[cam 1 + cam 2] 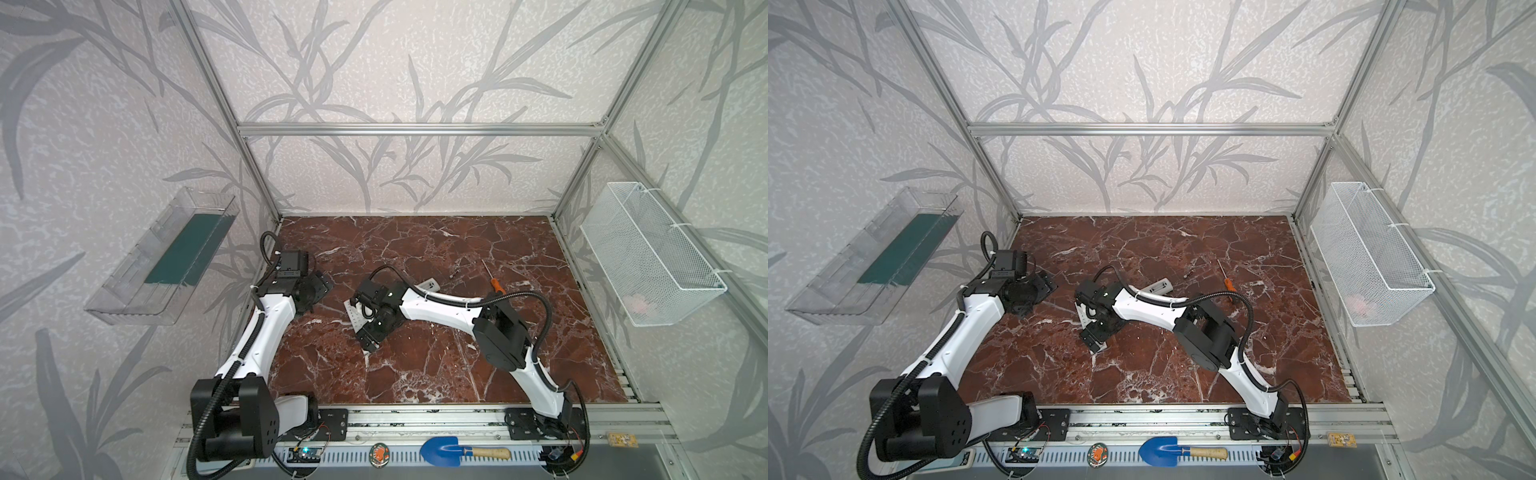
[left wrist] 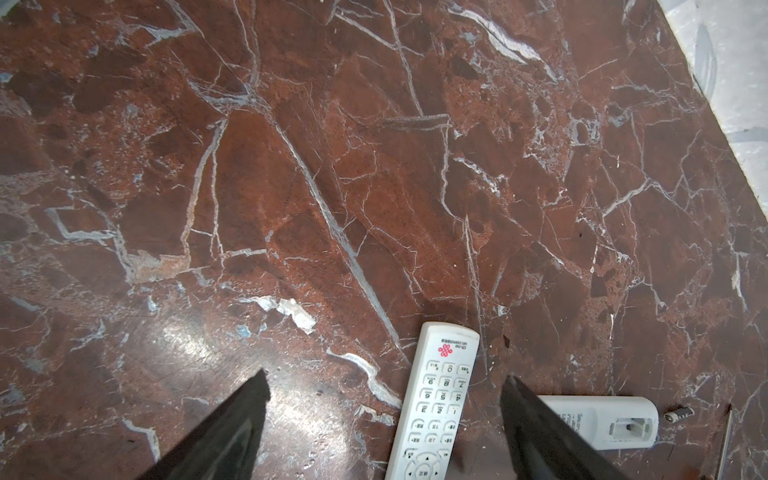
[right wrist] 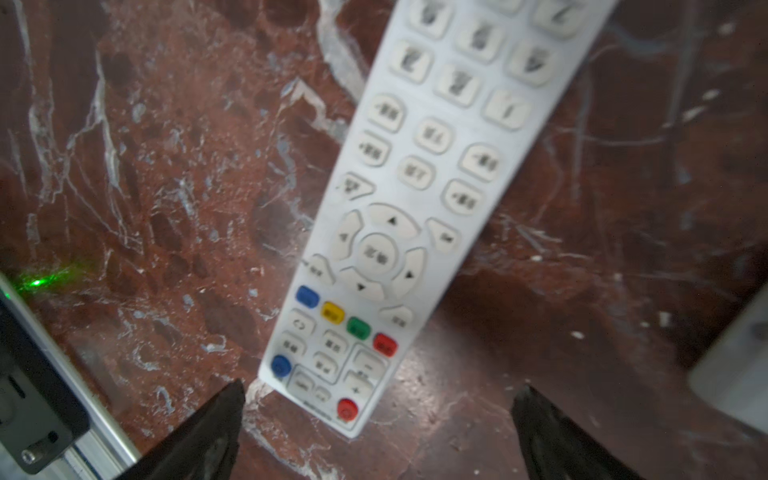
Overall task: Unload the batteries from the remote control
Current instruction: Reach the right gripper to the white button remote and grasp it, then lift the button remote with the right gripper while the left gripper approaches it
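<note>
My right gripper has the white remote's red-button end between its open fingers, so next it will move down onto that end and close across it by the coloured keys.
A white remote control lies buttons up on the red marble table. My right gripper hovers open over its end with the red button, nothing between the fingers. Both top views show it mostly under that gripper. A second white remote lies back up with its battery bay open. One small metallic battery rests on the table just beyond it. My left gripper is open and empty, left of both remotes.
An orange-handled screwdriver lies right of the battery. A white wire basket hangs on the right wall and a clear plastic bin on the left wall. A blue trowel sits on the front rail.
</note>
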Controlling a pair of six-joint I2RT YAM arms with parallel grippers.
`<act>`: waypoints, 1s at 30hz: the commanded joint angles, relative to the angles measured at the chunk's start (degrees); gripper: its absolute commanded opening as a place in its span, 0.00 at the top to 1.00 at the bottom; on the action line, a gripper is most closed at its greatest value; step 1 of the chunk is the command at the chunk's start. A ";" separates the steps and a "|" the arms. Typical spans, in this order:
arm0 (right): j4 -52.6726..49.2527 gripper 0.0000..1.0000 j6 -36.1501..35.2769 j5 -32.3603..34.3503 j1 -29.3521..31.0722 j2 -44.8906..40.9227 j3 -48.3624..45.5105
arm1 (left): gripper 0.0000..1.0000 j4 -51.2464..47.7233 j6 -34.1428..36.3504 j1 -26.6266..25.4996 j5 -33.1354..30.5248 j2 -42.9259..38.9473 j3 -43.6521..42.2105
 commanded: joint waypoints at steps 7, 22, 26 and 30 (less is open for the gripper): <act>-0.99 0.01 -0.85 -2.13 2.32 3.20 3.98 | 0.11 -1.44 0.74 0.47 -0.07 0.29 0.66; -4.20 0.28 -2.59 8.85 2.69 8.65 8.46 | 0.11 -5.39 3.80 0.53 0.47 0.19 2.31; -4.10 0.44 -3.37 9.63 2.69 6.32 6.85 | 0.10 -4.96 3.61 0.67 0.65 -0.38 1.35; -2.07 0.64 -4.33 11.05 2.68 2.33 3.84 | 0.08 -4.09 3.65 0.73 1.51 -0.86 1.00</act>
